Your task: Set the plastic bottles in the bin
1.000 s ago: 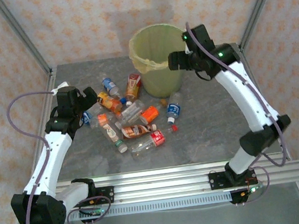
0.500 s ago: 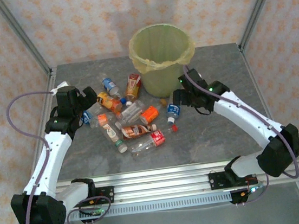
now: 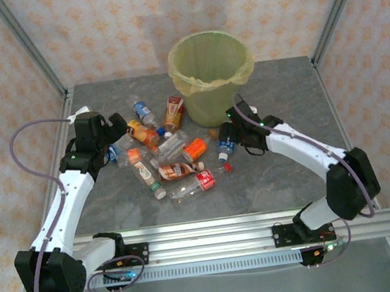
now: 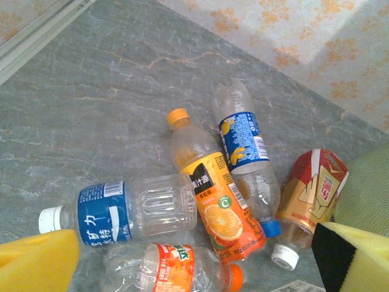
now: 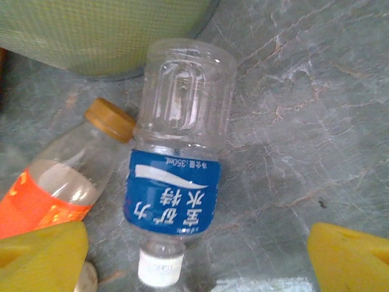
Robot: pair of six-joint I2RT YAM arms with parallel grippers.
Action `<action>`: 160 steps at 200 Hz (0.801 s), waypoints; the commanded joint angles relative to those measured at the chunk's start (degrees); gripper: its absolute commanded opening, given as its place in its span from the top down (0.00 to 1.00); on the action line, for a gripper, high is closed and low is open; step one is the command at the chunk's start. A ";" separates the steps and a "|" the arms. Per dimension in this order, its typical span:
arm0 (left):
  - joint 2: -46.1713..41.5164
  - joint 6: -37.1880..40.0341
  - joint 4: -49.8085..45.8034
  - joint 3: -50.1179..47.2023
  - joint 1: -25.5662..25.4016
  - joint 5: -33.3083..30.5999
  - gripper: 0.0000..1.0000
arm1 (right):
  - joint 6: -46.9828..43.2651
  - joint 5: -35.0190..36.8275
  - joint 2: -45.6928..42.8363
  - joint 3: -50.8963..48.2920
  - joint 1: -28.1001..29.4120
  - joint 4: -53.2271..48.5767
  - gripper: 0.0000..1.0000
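Note:
The white-capped bottle lies just below my open right gripper, so I will lower the gripper over the bottle's blue label and close the yellow fingers around it.
Several plastic bottles lie scattered on the grey table, left of centre. The bin, pale yellow-green with a bag liner, stands at the back. My right gripper is low beside the bin, open, over a blue-labelled bottle with a white cap. That bottle lies between the yellow pads and touches neither; the right gripper holds nothing. My left gripper hangs open at the left of the pile. In its wrist view the left gripper is above an orange juice bottle and a blue-labelled bottle.
An orange-labelled bottle with a brown cap lies against the blue-labelled one, close to the bin wall. A small red cap is on the neck of the clear red-labelled bottle. Metal frame posts stand at the table's back corners.
My right arm has come down from the bin's rim to the table beside the blue-labelled bottle, its jaws wide open. The left arm has not moved.

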 commanded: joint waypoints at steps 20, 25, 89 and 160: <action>0.77 -1.21 0.15 1.93 -0.78 0.79 0.00 | 0.98 2.78 6.80 3.04 0.37 2.95 0.10; 0.77 -1.18 0.03 1.95 -0.80 0.80 0.00 | 1.03 3.14 7.58 3.36 0.27 2.95 0.10; 1.46 -0.76 -0.29 2.68 -1.41 0.97 0.00 | 1.12 0.84 14.41 3.39 -2.86 6.31 0.22; 2.09 -0.43 -0.47 3.22 -1.77 0.53 0.00 | 0.57 0.58 14.89 0.43 -6.47 7.30 0.25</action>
